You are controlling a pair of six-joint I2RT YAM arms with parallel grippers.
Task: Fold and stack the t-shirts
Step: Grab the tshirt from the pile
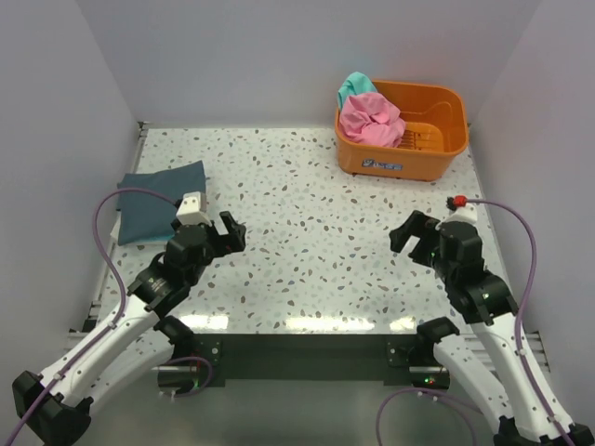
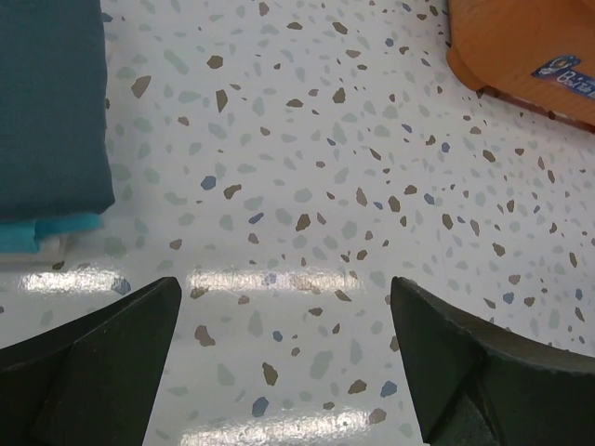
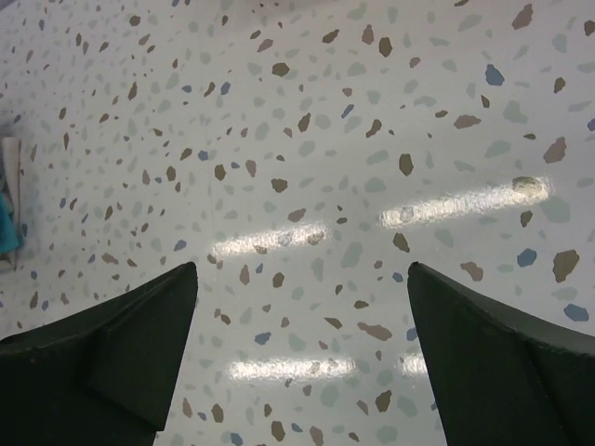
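Observation:
My right gripper will move outward and to the left in the top view and come down onto the crumpled pink t-shirt (image 1: 372, 119), because it overlaps the teal one.
A folded dark slate blue-grey t-shirt (image 1: 160, 201) lies flat at the table's left side; the left wrist view shows it at the upper left (image 2: 46, 102). A crumpled pink t-shirt (image 1: 372, 119) fills the left end of the orange basket (image 1: 437, 139), with a teal green t-shirt (image 1: 353, 86) bunched behind it. My left gripper (image 1: 226, 232) stands open just right of the folded shirt, nothing between its fingers (image 2: 284, 307). My right gripper (image 1: 412, 234) is open over bare table at the right, holding nothing (image 3: 302, 279).
The basket's corner shows at the upper right of the left wrist view (image 2: 521, 46). White walls close off the speckled table (image 1: 307, 232) at the back and both sides. Purple cables loop off both arms.

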